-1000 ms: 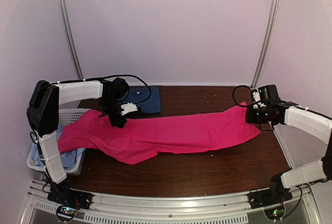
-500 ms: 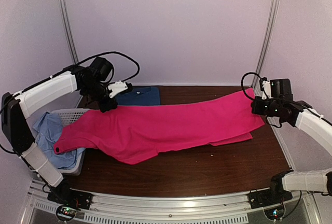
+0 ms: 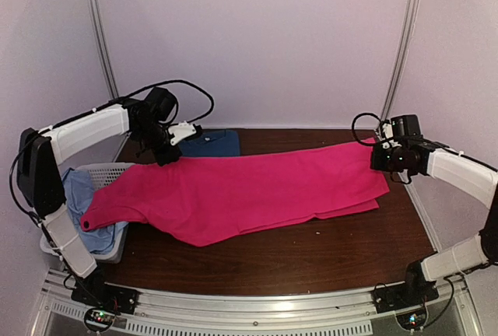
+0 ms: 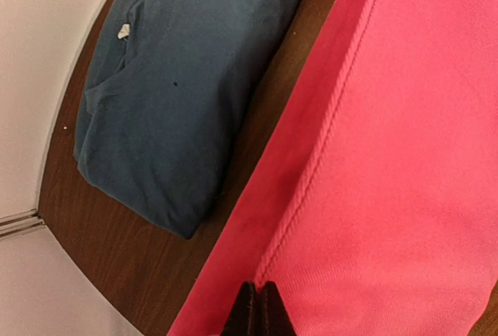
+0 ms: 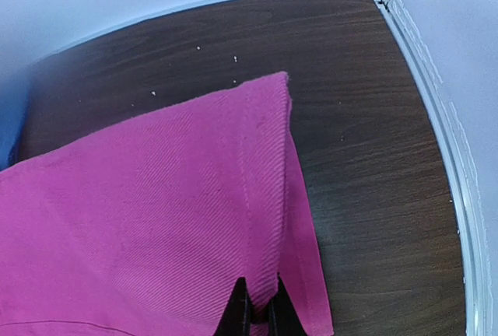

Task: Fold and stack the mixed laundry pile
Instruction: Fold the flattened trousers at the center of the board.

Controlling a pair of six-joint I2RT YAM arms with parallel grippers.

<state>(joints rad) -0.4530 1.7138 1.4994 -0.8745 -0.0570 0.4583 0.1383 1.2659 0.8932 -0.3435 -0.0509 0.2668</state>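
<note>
The corner held by my right gripper comes down onto the magenta-pink trousers' lower layer [image 3: 366,208] [image 5: 306,266] next for release there, because the upper layer still hangs raised above it.
The magenta-pink trousers are stretched across the table between my two grippers, their back edge lifted off the wood. At the trousers' left end my left gripper [image 3: 166,157] is shut on their back edge. My right gripper [image 3: 378,157] is shut on the right end's edge, short of the far corner [image 5: 264,196]. A folded dark blue T-shirt [image 3: 210,143] [image 4: 179,95] lies flat at the back left, just behind the pink trousers. The pale light-blue cloth [image 3: 82,204] hangs in and over the basket. The pink trousers' left end drapes over the basket too.
A white slotted basket [image 3: 105,171] stands at the table's left edge. The dark wooden table [image 3: 311,250] ends in a metal rail at the front, and metal posts rise at both back corners. In the right wrist view the table's right edge rail [image 5: 436,118] runs close by.
Both grippers lifted the pink trousers' back edge and carried it toward the back, spreading them wider. In the last half second they came slightly back down and inward, and the cloth settled flatter.
</note>
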